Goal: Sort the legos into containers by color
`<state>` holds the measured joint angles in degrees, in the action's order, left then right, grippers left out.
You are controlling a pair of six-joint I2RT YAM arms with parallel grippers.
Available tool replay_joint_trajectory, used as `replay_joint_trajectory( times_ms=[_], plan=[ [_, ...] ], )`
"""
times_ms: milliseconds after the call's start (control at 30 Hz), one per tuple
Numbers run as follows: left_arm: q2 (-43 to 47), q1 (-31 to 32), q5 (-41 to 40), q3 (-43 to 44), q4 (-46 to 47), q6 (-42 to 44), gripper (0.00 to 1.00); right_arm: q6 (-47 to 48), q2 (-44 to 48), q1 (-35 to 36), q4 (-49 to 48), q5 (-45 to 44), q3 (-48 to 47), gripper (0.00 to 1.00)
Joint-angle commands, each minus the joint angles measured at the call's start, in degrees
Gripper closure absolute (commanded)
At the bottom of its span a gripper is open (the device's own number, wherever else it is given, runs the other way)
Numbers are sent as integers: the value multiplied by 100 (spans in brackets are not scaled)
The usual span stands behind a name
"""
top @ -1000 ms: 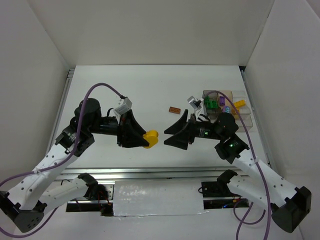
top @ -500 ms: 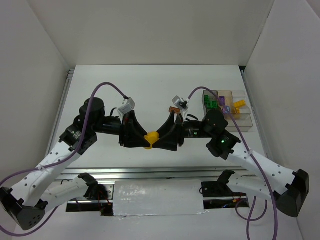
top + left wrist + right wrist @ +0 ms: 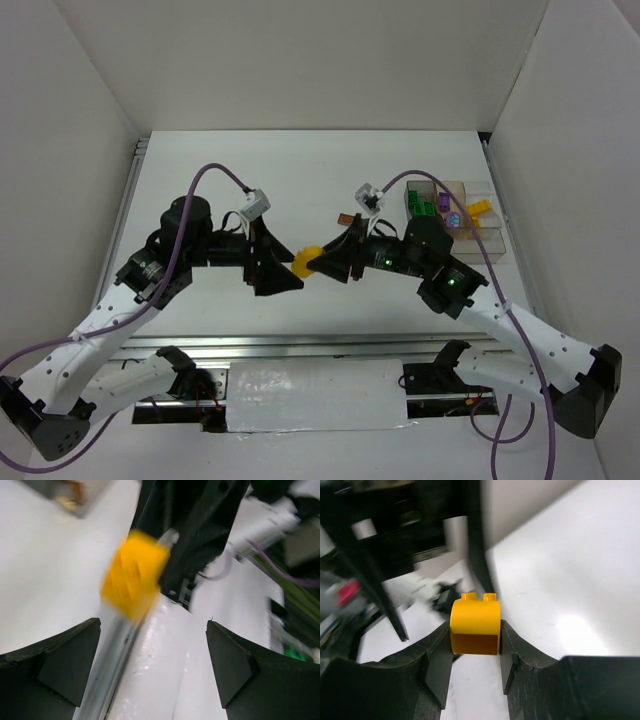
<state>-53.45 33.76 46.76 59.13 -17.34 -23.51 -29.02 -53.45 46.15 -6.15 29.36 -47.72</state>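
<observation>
Next, my right gripper swings outward and to the right in the top view, turning down over the container whose yellow lego matches (image 3: 482,208) the held lego.
A rounded yellow lego (image 3: 307,261) hangs above the table between the two arms. My right gripper (image 3: 316,264) is shut on it; in the right wrist view the lego (image 3: 475,622) sits pinched between both fingers of that gripper (image 3: 475,632). My left gripper (image 3: 297,270) stands open just left of it, and its wrist view shows the lego (image 3: 134,572) beyond the spread fingers of the left gripper (image 3: 152,665), untouched. A brown lego (image 3: 343,218) lies on the table behind the right gripper. The containers (image 3: 497,240) at the right hold green legos (image 3: 422,206), purple legos (image 3: 447,208) and yellow legos (image 3: 480,208).
White walls close in the table on the left, back and right. A metal rail (image 3: 300,342) runs along the near edge in front of the arm bases. Purple cables loop over both arms.
The yellow lego has passed from hand to hand: my right gripper came in and shut on it, my left gripper opened and let go, and the lego has shifted slightly up and right.
</observation>
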Motion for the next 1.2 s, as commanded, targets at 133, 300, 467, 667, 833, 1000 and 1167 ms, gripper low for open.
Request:
replay_joint_trajectory(
  times_ms=[133, 300, 467, 667, 833, 1000, 1167],
  plan=[
    [-17, -10, -5938, 504, -2351, -233, 0, -543, 48, -2793, 2130, -3377, 10, 100],
    [686, -18, -5679, -410, -1985, -84, 0, -1035, -1296, -5119, 3067, -4499, -711, 100],
    [793, 17, -5626, -552, -1957, -5, 1, -1247, -1984, -5924, 3041, -5222, -1335, 100],
    [573, 17, -5168, -535, -1948, 154, 0, -922, -3062, -6241, 2961, -5686, -2213, 100],
    [862, 25, -5291, -613, -1904, 83, 0, -834, -3874, -6452, 3103, -5820, -2707, 100],
    [863, 17, -5204, -614, -1904, 118, 0, -667, -4357, -6505, 2997, -5644, -2873, 100],
    [828, 78, -5089, -614, -1896, 153, 0, -553, -4578, -6505, 2883, -5424, -2892, 100]
  ],
)
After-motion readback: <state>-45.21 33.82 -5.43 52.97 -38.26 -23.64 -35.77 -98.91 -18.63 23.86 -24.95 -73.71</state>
